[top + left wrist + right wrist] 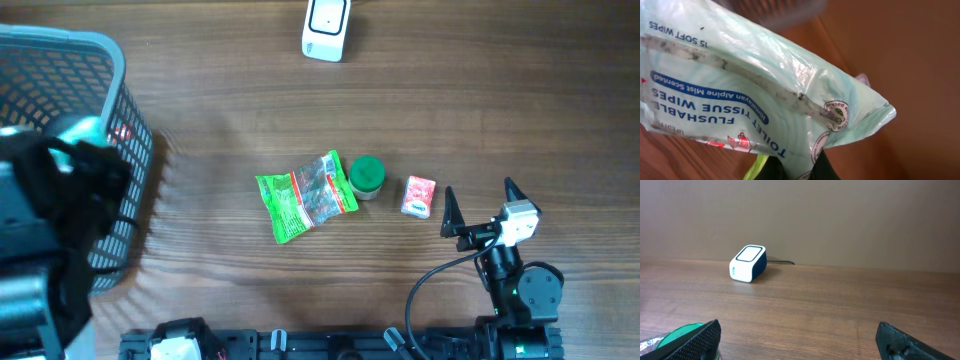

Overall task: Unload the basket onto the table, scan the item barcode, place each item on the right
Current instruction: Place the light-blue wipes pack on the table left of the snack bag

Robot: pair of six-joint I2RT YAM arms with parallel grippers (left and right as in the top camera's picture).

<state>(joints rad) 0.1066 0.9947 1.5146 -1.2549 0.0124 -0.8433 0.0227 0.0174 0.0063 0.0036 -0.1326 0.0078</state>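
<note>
The pack (82, 128) should go down next where bare tabletop shows between the basket and the green snack packet. My left gripper will swing to the right in the overhead view, lower and let go of it there.
My left gripper (797, 169) is shut on a pale green pack of flushable toilet tissue wipes (755, 85), pinching its lower edge between two dark fingers (823, 170). The pack fills the left wrist view, with its printing upside down; no barcode shows on this face. In the overhead view the left arm (55, 195) hangs over the basket at the far left, with a bit of the pack (82, 128) showing. The white scanner (325, 28) stands at the far edge of the table, and it also shows as the scanner (747, 263) in the right wrist view. My right gripper (480, 207) rests open and holds nothing at the front right.
A blue-grey mesh basket (115, 70) takes up the left side. In the middle of the table lie a green snack packet (305, 195), a green-lidded jar (366, 176) and a small pink packet (419, 196), just left of the right gripper.
</note>
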